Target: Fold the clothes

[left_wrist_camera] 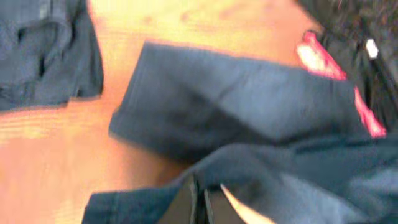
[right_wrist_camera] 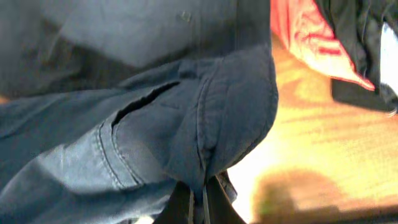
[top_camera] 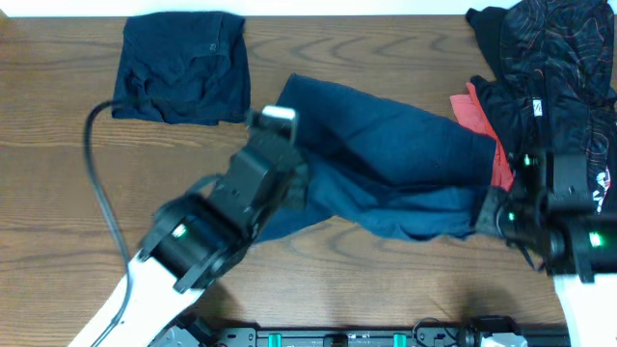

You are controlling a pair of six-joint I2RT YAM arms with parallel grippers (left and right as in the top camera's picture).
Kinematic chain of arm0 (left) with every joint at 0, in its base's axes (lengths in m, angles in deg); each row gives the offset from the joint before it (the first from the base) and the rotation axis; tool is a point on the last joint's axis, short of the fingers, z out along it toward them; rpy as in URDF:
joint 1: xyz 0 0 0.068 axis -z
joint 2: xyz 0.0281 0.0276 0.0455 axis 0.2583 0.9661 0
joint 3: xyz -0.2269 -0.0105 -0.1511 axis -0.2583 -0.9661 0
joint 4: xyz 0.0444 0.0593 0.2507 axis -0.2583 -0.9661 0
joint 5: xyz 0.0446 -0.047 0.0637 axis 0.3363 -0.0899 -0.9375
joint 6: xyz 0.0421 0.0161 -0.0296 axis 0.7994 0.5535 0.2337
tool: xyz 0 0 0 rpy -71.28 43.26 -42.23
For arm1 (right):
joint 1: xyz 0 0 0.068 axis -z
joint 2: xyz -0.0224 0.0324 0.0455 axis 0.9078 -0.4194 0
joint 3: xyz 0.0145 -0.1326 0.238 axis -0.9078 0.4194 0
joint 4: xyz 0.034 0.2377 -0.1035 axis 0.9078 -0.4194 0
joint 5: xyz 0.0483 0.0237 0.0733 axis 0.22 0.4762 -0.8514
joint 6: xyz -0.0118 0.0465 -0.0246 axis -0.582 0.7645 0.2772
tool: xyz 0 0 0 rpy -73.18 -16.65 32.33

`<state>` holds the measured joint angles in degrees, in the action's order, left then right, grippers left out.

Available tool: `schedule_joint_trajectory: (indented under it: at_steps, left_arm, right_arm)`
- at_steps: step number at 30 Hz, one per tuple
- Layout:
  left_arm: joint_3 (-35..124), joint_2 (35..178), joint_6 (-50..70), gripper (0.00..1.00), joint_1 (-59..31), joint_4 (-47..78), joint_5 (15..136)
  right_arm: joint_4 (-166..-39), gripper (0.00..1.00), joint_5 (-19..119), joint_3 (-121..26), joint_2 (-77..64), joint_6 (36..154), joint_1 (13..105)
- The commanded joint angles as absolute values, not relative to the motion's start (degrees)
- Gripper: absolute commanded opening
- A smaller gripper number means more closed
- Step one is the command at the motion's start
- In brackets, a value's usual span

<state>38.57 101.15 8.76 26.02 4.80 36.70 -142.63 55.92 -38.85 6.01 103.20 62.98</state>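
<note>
I need to move my left gripper outward and down next, toward the shorts' far corner [top_camera: 301, 89] [left_wrist_camera: 153, 55] by the folded pair, and then release, because the flat half still lies uncovered there.
A pair of navy shorts [top_camera: 405, 164] lies spread across the table's middle, partly doubled over itself. My left gripper [top_camera: 289, 183] is shut on its left edge; in the left wrist view the jaws [left_wrist_camera: 200, 202] pinch the navy fabric [left_wrist_camera: 249, 106]. My right gripper [top_camera: 492, 214] is shut on the shorts' right edge; in the right wrist view the jaws [right_wrist_camera: 200, 202] pinch a fold of the cloth [right_wrist_camera: 155, 112] by a pocket slit. A second pair of navy shorts [top_camera: 183, 67] lies folded at the back left, also in the left wrist view [left_wrist_camera: 43, 50].
A pile of black patterned clothes [top_camera: 554, 67] sits at the back right, with a red garment [top_camera: 477, 111] under its edge. A black cable [top_camera: 96, 183] curves over the wooden table [top_camera: 58, 193] on the left.
</note>
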Motion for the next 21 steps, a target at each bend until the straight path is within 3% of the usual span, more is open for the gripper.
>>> schedule_joint_trajectory:
  at_steps: [1,11,21]
  left_arm:
    - [39.56,105.35,12.65,0.06,23.09,9.04,34.05]
    - [39.56,118.09,12.65,0.06,10.81,21.34,34.07]
    - [39.56,127.73,14.77,0.06,9.21,33.17,35.58]
  right_arm:
    - [-139.74,0.01,58.09,-39.64,2.21,103.01,66.09]
    - [-123.07,0.01,57.85,-39.64,-10.16,97.78,72.71]
    - [-109.63,0.01,57.85,-39.64,-23.52,96.80,73.08]
